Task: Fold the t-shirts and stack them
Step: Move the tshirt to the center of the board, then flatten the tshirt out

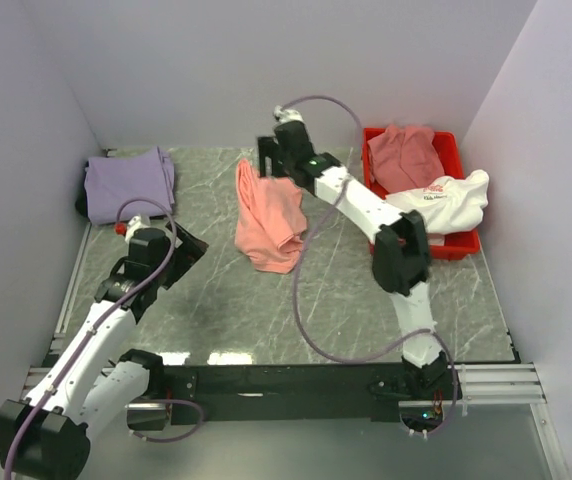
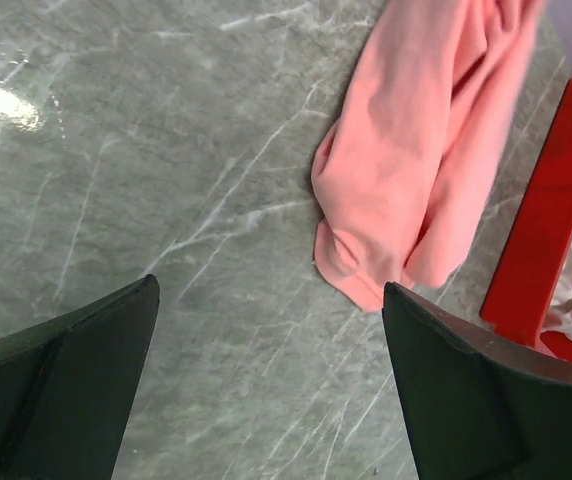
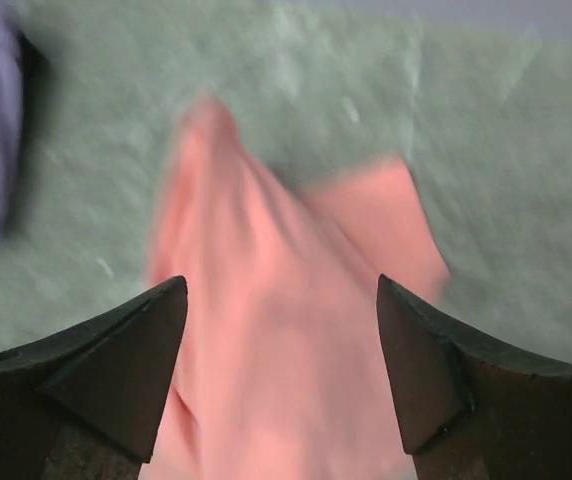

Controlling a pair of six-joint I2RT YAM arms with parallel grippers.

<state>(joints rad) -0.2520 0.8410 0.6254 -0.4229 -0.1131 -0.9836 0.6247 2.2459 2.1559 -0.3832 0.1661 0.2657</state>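
Note:
My right gripper draws back next, comes down onto the near fold on the bin side and closes there, because the salmon-pink t-shirt (image 1: 268, 215) lies crumpled in layers.
The salmon-pink t-shirt (image 1: 268, 215) lies crumpled in a long heap in the middle of the table. It also shows in the left wrist view (image 2: 416, 170) and, blurred, in the right wrist view (image 3: 266, 230). My right gripper (image 1: 269, 160) hovers over the shirt's far end, jaws wide open, with the cloth below and between them (image 3: 281, 290). My left gripper (image 1: 184, 250) is open and empty over bare table (image 2: 271, 290), left of the shirt's near end. The lavender t-shirt (image 1: 129, 180) lies folded at the far left.
A red plastic bin (image 1: 456, 245) at the far right holds a dusty rose t-shirt (image 1: 406, 155). A white t-shirt with red print (image 1: 448, 200) hangs over the bin's edge. The bin (image 2: 556, 200) stands just right of the salmon shirt. Walls close in the table on three sides.

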